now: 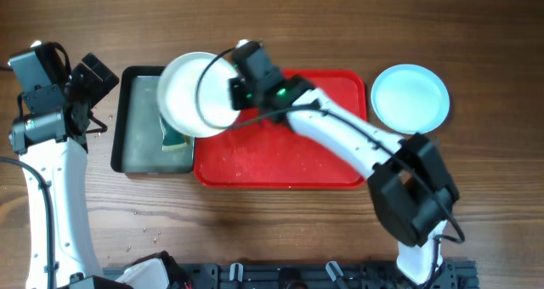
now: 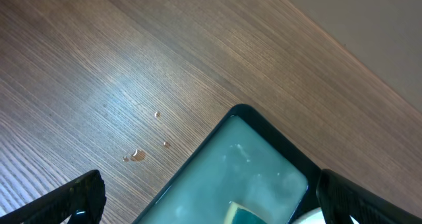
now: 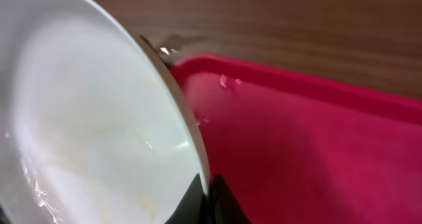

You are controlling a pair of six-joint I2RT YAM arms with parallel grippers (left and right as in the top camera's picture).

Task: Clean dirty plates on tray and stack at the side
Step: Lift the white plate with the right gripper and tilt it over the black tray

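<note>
I should move my right gripper across the red tray (image 1: 280, 166) next and lower it to release on top of the light cyan plate (image 1: 410, 98), because that plate is to its right in the overhead view.
My right gripper (image 1: 235, 92) is shut on the rim of the white plate (image 1: 191, 93) and holds it tilted over the gap between the red tray (image 1: 280, 166) and the black tray (image 1: 136, 153). In the right wrist view the white plate (image 3: 92, 118) shows faint yellowish smears, my fingers (image 3: 208, 201) pinch its edge, and the red tray (image 3: 316, 145) lies behind. A light cyan plate (image 1: 410, 98) rests on the table right of the red tray. My left gripper (image 1: 85, 89) is open and empty, left of the black tray; it also shows in the left wrist view (image 2: 211, 197).
The black tray (image 2: 260, 128) holds cloudy water and a green-yellow sponge (image 2: 241, 216), partly hidden under the white plate in the overhead view (image 1: 174, 140). Small water droplets lie on the wooden table. Specks dot the red tray floor.
</note>
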